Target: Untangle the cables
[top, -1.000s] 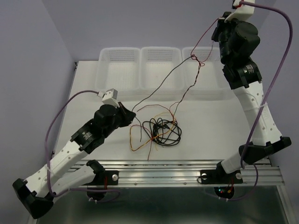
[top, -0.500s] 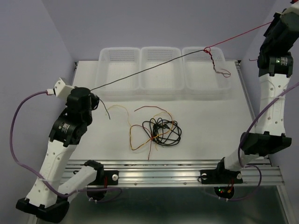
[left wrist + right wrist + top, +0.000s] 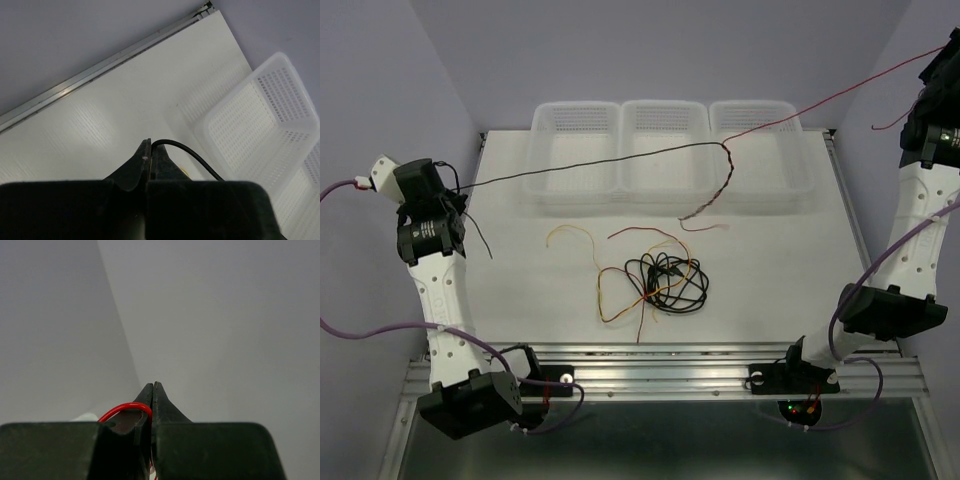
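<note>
The black cable [image 3: 590,162] is taut to the knot, so my left gripper will next move down toward the bare tabletop [image 3: 523,240] beside the orange cable's end and release the black cable.
My left gripper [image 3: 453,192] is at the far left, raised, and shut on a black cable [image 3: 590,162]. In the left wrist view the black cable [image 3: 186,151] leaves the closed gripper [image 3: 149,145] and runs to the right. My right gripper [image 3: 950,45] is high at the far right and shut on a red cable [image 3: 830,97]. In the right wrist view the red cable [image 3: 124,409] loops out of the closed gripper [image 3: 152,386]. The two cables are pulled taut and meet where they are twisted together [image 3: 725,148]. A twisted red-black tail [image 3: 705,200] hangs from the twist. A tangle of black, orange and red cables [image 3: 660,280] lies on the table.
Three white perforated baskets stand in a row at the back: left [image 3: 542,150], middle [image 3: 665,105] and right [image 3: 790,150]. The taut cables pass over them. The left basket [image 3: 260,115] also shows in the left wrist view. A metal rail [image 3: 670,365] runs along the near table edge.
My left gripper has swung further left and my right gripper further right, stretching the cables. The twist has moved left and lower. The twisted tail now hangs in front of the baskets.
</note>
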